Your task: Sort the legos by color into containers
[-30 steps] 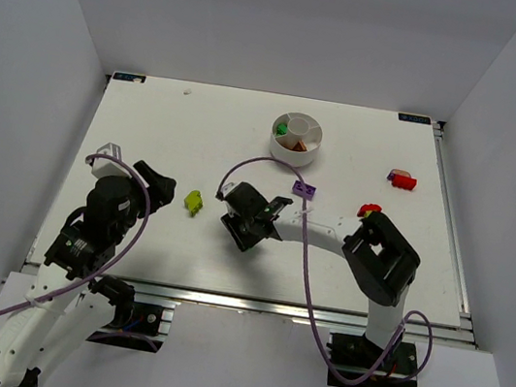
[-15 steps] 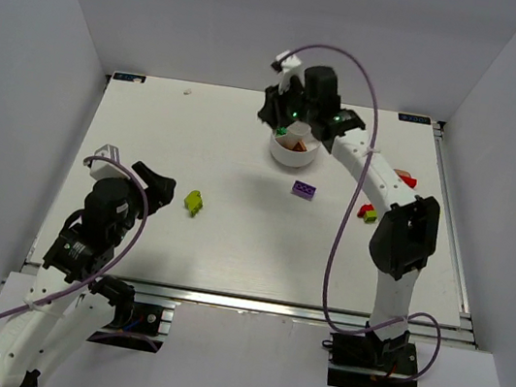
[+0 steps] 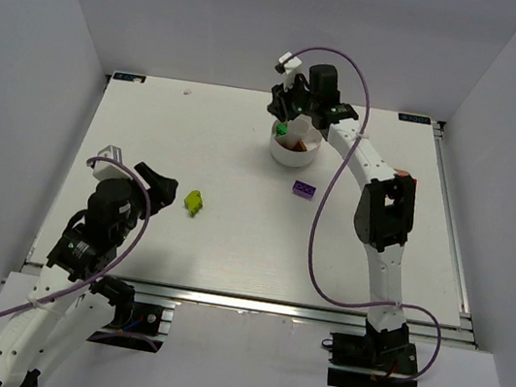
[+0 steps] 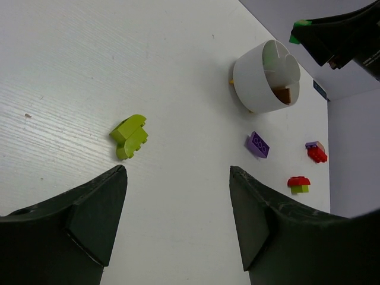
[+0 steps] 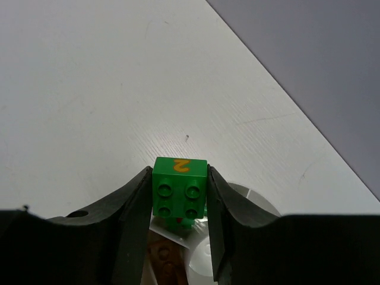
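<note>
The green lego goes down past the dish's rim into the section with the green piece [image 5: 183, 224] next, and my right gripper opens there.
My right gripper [image 5: 179, 178] is shut on a green lego [image 5: 180, 186] with a yellow mark, held just above the white dish [image 5: 255, 205]. In the dish under it lie a brown-orange lego [image 5: 163, 258] and a green piece [image 3: 281, 129]. The top view shows that gripper [image 3: 291, 108] over the back-left rim of the dish [image 3: 296, 154]. My left gripper [image 4: 177, 172] hangs open and empty over bare table. Ahead of it lie a yellow-green lego [image 4: 129, 136], a purple lego [image 4: 258, 144], a red-and-purple lego [image 4: 316, 152] and a red-and-yellow-green one [image 4: 298, 183].
The right arm [image 3: 374, 202] stretches over the right half of the table and covers the legos there in the top view. White walls close in the table on the left, back and right. The purple lego [image 3: 304, 189] lies just in front of the dish.
The right arm swung from the middle of the table up to the dish, carrying the green lego, and now hovers over its back-left rim. The left arm has stayed put.
</note>
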